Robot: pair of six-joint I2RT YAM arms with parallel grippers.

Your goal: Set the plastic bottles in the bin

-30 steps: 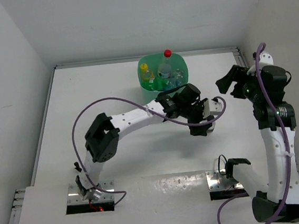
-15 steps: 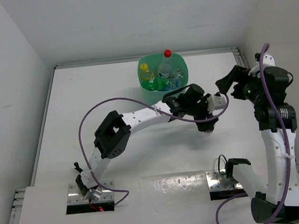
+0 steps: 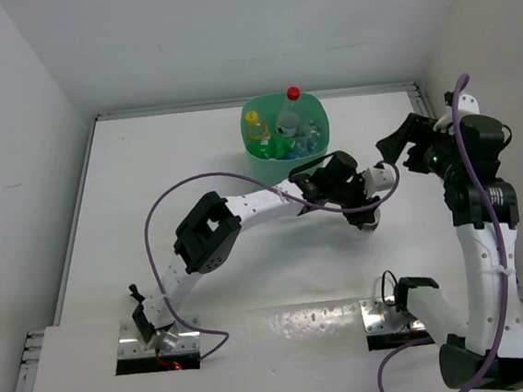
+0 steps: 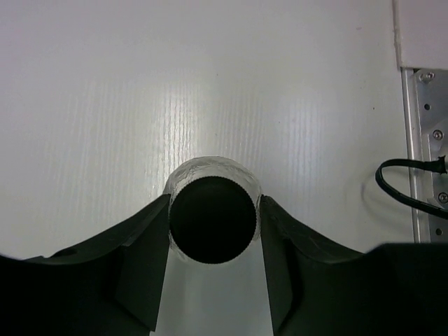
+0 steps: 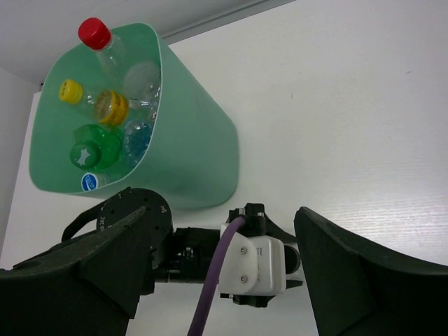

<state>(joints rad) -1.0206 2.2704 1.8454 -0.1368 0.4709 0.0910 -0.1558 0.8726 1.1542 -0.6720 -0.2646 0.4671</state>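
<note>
My left gripper moves up, outward, then down between the bin's red and yellow caps to release the bottle next, since the bin's side blocks low paths.
A clear plastic bottle with a black cap (image 4: 213,220) stands upright on the white table, seen from straight above in the left wrist view. My left gripper (image 4: 213,225) is shut on it, one finger against each side just under the cap. From above, the left gripper (image 3: 363,212) points down right of centre and hides that bottle. The mint-green bin (image 3: 248,128) at the back holds several bottles, among them a red-capped one (image 3: 293,92) and a yellow-capped one (image 3: 252,117). My right gripper (image 3: 402,149) hangs open and empty above the table, right of the bin (image 5: 199,157).
The left arm's purple cable (image 3: 157,215) loops over the table's left half. The right arm's base and mounting plate (image 3: 393,313) sit at the near edge. A raised wall (image 3: 424,106) borders the table on the right.
The left arm has stretched further right and lowered over the black-capped bottle, and its jaws have shut on it. The right arm has hardly moved.
</note>
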